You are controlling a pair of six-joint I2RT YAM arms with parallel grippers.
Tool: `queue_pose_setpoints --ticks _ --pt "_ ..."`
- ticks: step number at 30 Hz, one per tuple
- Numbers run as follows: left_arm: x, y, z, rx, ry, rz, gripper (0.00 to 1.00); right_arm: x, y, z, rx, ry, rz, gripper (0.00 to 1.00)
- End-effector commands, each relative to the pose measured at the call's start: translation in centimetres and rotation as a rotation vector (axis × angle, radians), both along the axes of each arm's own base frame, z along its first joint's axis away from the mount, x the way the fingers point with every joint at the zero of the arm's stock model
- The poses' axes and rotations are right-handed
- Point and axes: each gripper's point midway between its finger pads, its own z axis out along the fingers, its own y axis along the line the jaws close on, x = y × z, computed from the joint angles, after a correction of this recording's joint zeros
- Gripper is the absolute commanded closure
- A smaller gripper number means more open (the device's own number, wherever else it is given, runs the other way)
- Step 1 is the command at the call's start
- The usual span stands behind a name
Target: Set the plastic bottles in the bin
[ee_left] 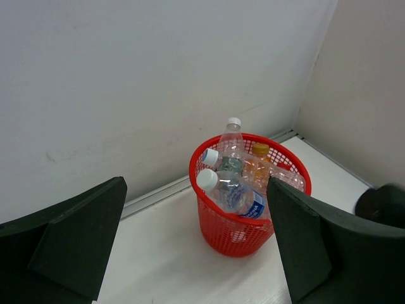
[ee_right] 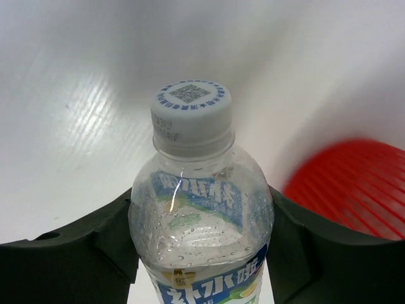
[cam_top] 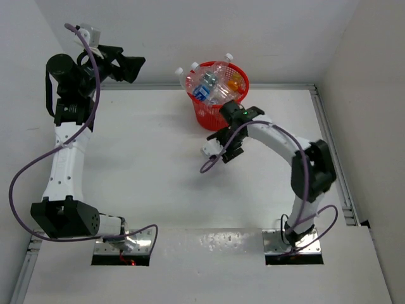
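I need to raise my right gripper high and outward, then bring it over the red mesh bin and down onto its bottles (cam_top: pixel 216 83), since they stick up past the bin's rim.
The red mesh bin (cam_top: pixel 209 114) stands at the back of the table, filled with several plastic bottles (cam_top: pixel 212 82); it also shows in the left wrist view (ee_left: pixel 240 231) with clear white-capped bottles (ee_left: pixel 234 193) and an orange one (ee_left: pixel 259 166). My right gripper (cam_top: pixel 223 149) is just in front of the bin, shut on a clear bottle (ee_right: pixel 199 209) with a white cap and a blue and green label, its cap end (cam_top: pixel 207 150) pointing left. My left gripper (cam_top: pixel 130 66) is open and empty, raised at the back left, facing the bin.
White walls close in the back and right. A metal rail (cam_top: pixel 332 152) runs along the table's right edge. The right arm's purple cable (cam_top: pixel 212 163) hangs below the held bottle.
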Motion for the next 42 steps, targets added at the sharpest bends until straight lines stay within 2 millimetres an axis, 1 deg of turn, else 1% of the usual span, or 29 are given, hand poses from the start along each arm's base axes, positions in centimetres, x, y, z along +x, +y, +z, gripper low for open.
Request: queue_pose_setpoints --ticks 1,2,4,5,6,7,8,9,10,11,12,13,15,16,17,18,19,20,21,23,24,26,28,30,31,32,37,39,42 --pt "-1.7 -0.5 1.6 -0.009 -0.058 -0.039 0.00 -2.8 4.1 14.1 0.363 -0.016 -0.144 0.85" --pt "-1.7 -0.5 1.6 -0.009 -0.058 -0.039 0.00 -2.9 4.6 16.9 0.446 0.037 -0.276 0.89" --pt "-2.0 -0.9 0.9 -0.010 -0.052 -0.064 0.00 -1.2 4.9 22.9 0.604 -0.044 -0.342 0.90" --pt "-2.2 -0.6 0.8 -0.020 -0.044 -0.058 0.00 -0.6 5.1 25.4 0.702 -0.014 -0.468 0.91" --pt "-2.1 -0.7 0.5 -0.018 -0.044 -0.067 0.00 1.5 3.5 28.9 0.775 -0.090 -0.543 0.93" --pt "-2.2 -0.9 0.4 -0.025 -0.036 -0.078 0.00 3.4 3.4 31.8 0.871 -0.161 -0.565 0.93" --pt "-2.6 -0.9 0.6 -0.023 -0.048 -0.079 0.00 4.2 3.0 32.8 0.940 -0.095 -0.686 0.95" --pt "-2.6 -0.9 0.6 -0.032 -0.042 -0.081 0.00 6.4 0.0 35.8 1.011 -0.184 -0.780 0.95" --pt "-2.8 -1.0 0.5 -0.033 -0.040 -0.081 0.00 8.0 -0.6 39.0 1.118 -0.262 -0.784 0.95" --pt "-2.8 -1.0 0.5 -0.041 -0.034 -0.084 0.00 10.1 -3.3 39.9 1.189 -0.252 -0.931 0.95" --pt "-3.1 -1.0 0.4 -0.041 -0.034 -0.084 0.00 10.9 -4.0 40.6 1.226 -0.266 -0.957 0.95" --pt "-3.1 -1.0 0.6 -0.040 -0.043 -0.084 0.00 12.9 -5.0 42.1 1.298 -0.277 -0.998 0.96" --pt "-3.0 -1.0 0.2 -0.050 -0.026 -0.086 0.00 14.7 -6.1 42.2 1.332 -0.249 -1.072 0.98" --pt "-3.0 -1.0 0.2 -0.050 -0.026 -0.086 0.00 17.2 -6.3 40.9 1.335 -0.212 -1.133 0.99" --pt "-2.9 -1.1 -0.3 -0.060 -0.010 -0.088 0.00 17.5 -6.7 42.7 1.380 -0.233 -1.139 0.99" --pt "-2.9 -1.1 -0.3 -0.068 -0.004 -0.090 0.00 17.9 -7.3 43.7 1.419 -0.226 -1.170 1.00" --pt "-2.6 -0.9 -0.9 -0.073 0.008 -0.081 0.00 19.4 -6.8 42.0 1.408 -0.189 -1.207 1.00" --pt "-2.7 -1.0 -0.9 -0.080 0.014 -0.083 0.00 20.5 -6.6 41.1 1.437 -0.156 -1.238 1.00" --pt "-2.5 -1.0 -1.3 -0.081 0.018 -0.083 0.00 20.9 -6.8 40.8 1.471 -0.120 -1.271 1.00" --pt "-2.4 -0.9 -1.8 -0.083 0.030 -0.082 0.00 21.1 -6.4 41.9 1.548 -0.114 -1.237 1.00" --pt "-2.3 -0.6 -1.8 -0.091 0.036 -0.076 0.00 21.4 -5.6 40.3 1.527 -0.076 -1.251 1.00" --pt "-2.3 -0.6 -2.2 -0.093 0.045 -0.075 0.00 22.3 -4.9 39.3 1.523 -0.050 -1.255 1.00" --pt "-2.3 -0.6 -2.2 -0.101 0.051 -0.077 0.00 22.4 -4.2 39.5 1.530 -0.029 -1.235 1.00" --pt "-2.2 -0.7 -2.6 -0.111 0.066 -0.079 0.00 23.1 -3.2 37.9 1.494 -0.018 -1.234 1.00" --pt "-1.9 -0.6 -2.9 -0.113 0.075 -0.079 0.00 22.9 -2.6 37.7 1.487 -0.016 -1.224 1.00" --pt "-1.9 -0.7 -2.9 -0.120 0.080 -0.080 0.00 23.1 -2.2 37.0 1.473 0.001 -1.233 1.00" --pt "-1.8 -0.6 -3.3 -0.132 0.093 -0.073 0.00 24.0 -0.5 32.6 1.382 0.060 -1.276 1.00" --pt "-1.8 -0.6 -3.3 -0.132 0.093 -0.073 0.00 24.4 -0.7 31.8 1.367 0.050 -1.298 0.99" --pt "-1.8 -0.6 -3.3 -0.132 0.093 -0.073 0.00 25.3 -0.2 29.0 1.298 0.021 -1.314 0.99"
